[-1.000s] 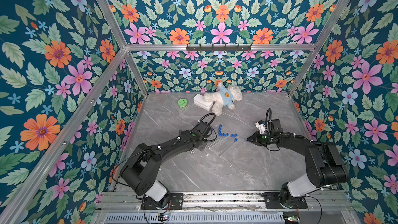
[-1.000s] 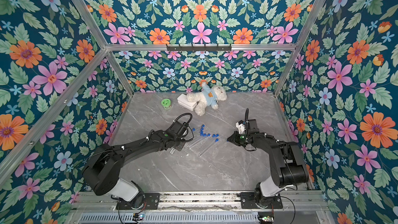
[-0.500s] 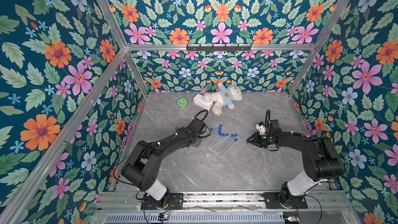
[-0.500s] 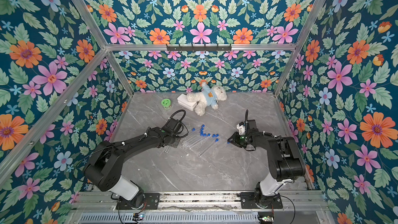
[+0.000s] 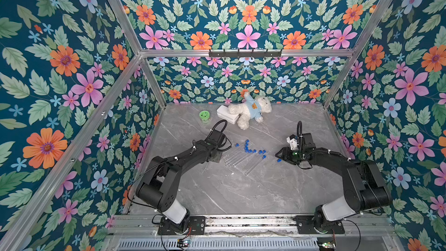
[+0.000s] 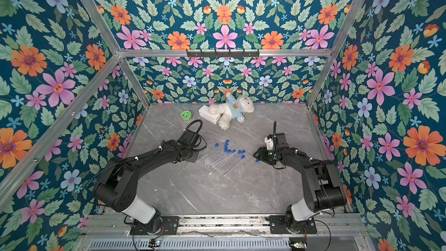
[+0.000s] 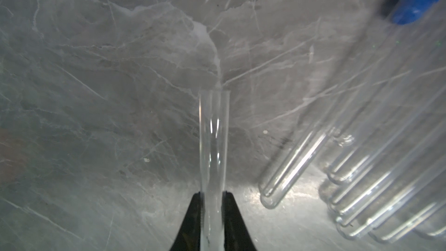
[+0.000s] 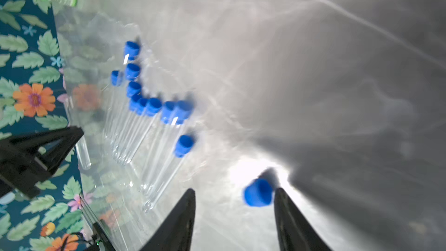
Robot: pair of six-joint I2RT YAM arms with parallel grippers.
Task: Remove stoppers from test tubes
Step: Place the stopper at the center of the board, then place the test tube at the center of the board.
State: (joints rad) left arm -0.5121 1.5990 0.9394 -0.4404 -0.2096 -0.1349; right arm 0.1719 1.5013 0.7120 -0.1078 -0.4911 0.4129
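Note:
I will next lower my left gripper to the bare tabletop below, beside the stoppered tubes, and release the clear test tube (image 5: 207, 166), whose far end is already open.
My left gripper (image 7: 212, 193) is shut on a clear test tube (image 7: 213, 141) whose far end is open, with no stopper in it. In a top view this tube (image 5: 207, 166) pokes out below the left gripper (image 5: 213, 160). Several more test tubes (image 5: 237, 158) lie side by side mid-table, most of them with blue stoppers (image 5: 249, 150) in or by their far ends. My right gripper (image 8: 234, 190) is open. One loose blue stopper (image 8: 257, 192) sits free close to one of its fingers, ungripped. Both top views show that stopper (image 6: 257, 160) at the gripper's tip.
At the back of the table a green-lidded jar (image 5: 204, 116) stands near a white box (image 5: 225, 114) and a white teddy bear (image 5: 251, 112). Flowered walls close in the left, right and back sides.
My right gripper has opened and let go of the blue stopper. My left arm has drawn back to the left, away from the pile, with the unstoppered tube in its grip.

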